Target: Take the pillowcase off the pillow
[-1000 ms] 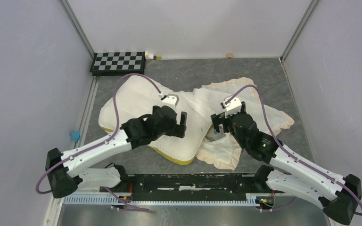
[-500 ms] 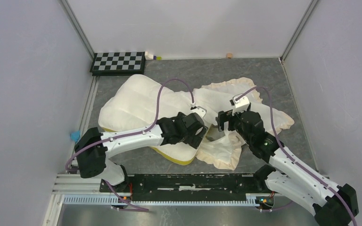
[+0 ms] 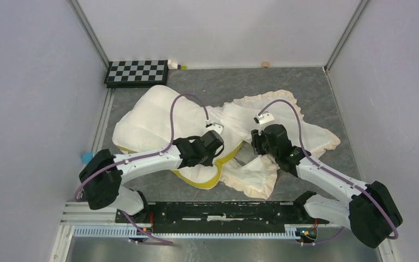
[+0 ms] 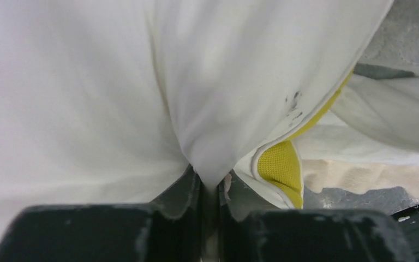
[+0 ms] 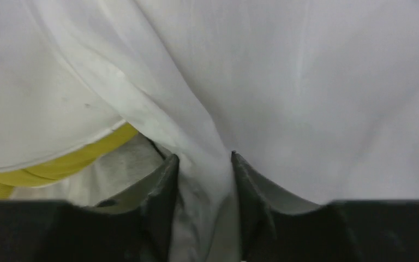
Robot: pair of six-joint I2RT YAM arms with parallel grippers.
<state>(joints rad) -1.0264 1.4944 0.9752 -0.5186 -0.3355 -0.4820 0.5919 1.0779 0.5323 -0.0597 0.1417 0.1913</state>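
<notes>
I should move my left gripper to the left in the top view, then outward, and let go of the fold of the plump pillow (image 3: 185, 121) (image 4: 82, 87), because the pillow first has to come clear of the ruffled pillowcase at my right gripper.
The plump cream pillow (image 3: 153, 117) lies left of centre, its yellow band (image 3: 221, 164) showing at the near right corner. The limp cream pillowcase (image 3: 305, 136) with its frilled edge spreads to the right, still overlapping the pillow's right end. My left gripper (image 3: 219, 152) is shut on a fold of the pillow's cream cover (image 4: 210, 164), just beside the yellow band (image 4: 281, 169). My right gripper (image 3: 258, 146) is closed on a bunched fold of the pillowcase (image 5: 204, 180), fabric pressed against both fingers. The yellow band (image 5: 60, 164) lies to its left.
A checkerboard (image 3: 137, 72) stands at the back left, with a small yellowish item (image 3: 177, 65) beside it. A small wooden block (image 3: 265, 64) sits by the back wall. A blue object (image 3: 88, 157) lies at the left edge. Walls enclose three sides.
Both grippers went from open to closed on fabric. The left arm came down onto the pillow's near right corner; the right gripper moved almost straight down onto the pillowcase.
</notes>
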